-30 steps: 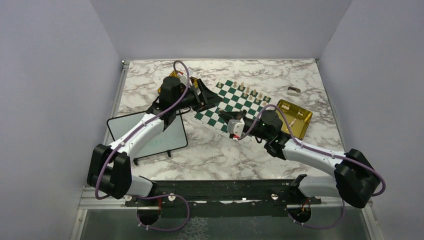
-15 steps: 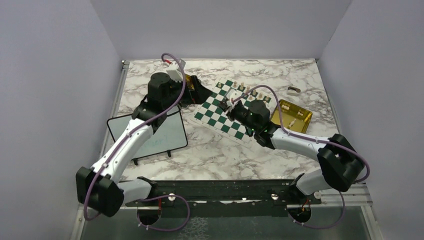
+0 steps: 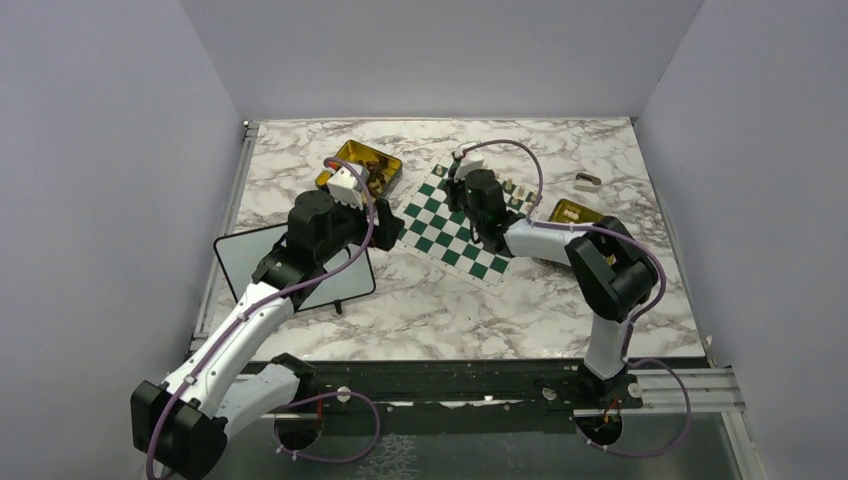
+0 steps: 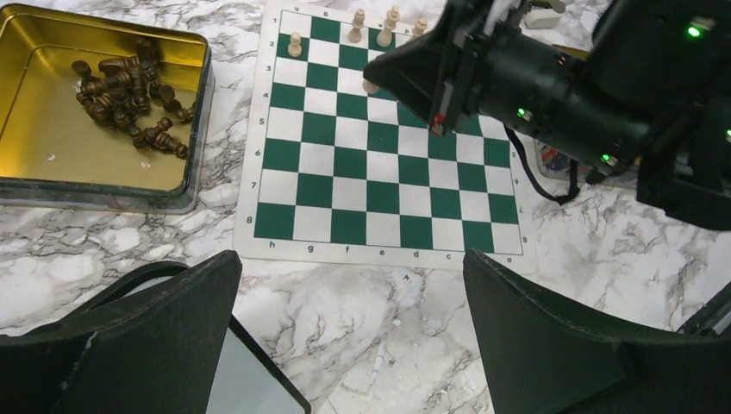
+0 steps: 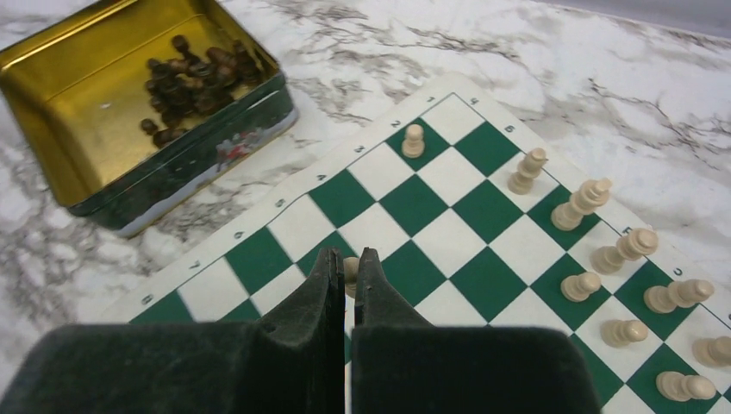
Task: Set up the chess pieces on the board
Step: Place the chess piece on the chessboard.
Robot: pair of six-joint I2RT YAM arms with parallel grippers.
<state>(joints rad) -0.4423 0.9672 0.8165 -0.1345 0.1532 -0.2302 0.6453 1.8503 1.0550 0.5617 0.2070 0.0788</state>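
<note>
My right gripper shifts right in the top view next, then lowers and frees the pale pawn on the empty white square beside the pawn row.
The board [image 3: 437, 226], green and white checks, lies at the table's middle. My right gripper [image 5: 347, 257] is shut on a pale pawn [image 5: 350, 269] just above the board [image 5: 431, 207], a few squares in from its numbered edge. The overhead view puts the right gripper [image 3: 457, 197] over the board's far-left part. Another pale pawn [image 5: 414, 140] stands alone, and several pale pieces [image 5: 586, 203] line the far edge. My left gripper [image 4: 352, 259] is open and empty, above marble just off the board's [image 4: 379, 194] lettered edge. Overhead, the left gripper [image 3: 385, 213] hangs left of the board.
A gold tin [image 4: 52, 121] holding several dark pieces [image 4: 129, 95] sits left of the board. A second gold tin [image 3: 572, 212] lies at the board's right, partly behind my right arm. A black-framed whiteboard [image 3: 300, 275] lies under my left arm. A small grey object [image 3: 587, 181] rests at the far right.
My left gripper opened and drew back from the board's far-left corner toward the whiteboard. My right arm swung from the board's near edge across to its far-left part, still shut.
</note>
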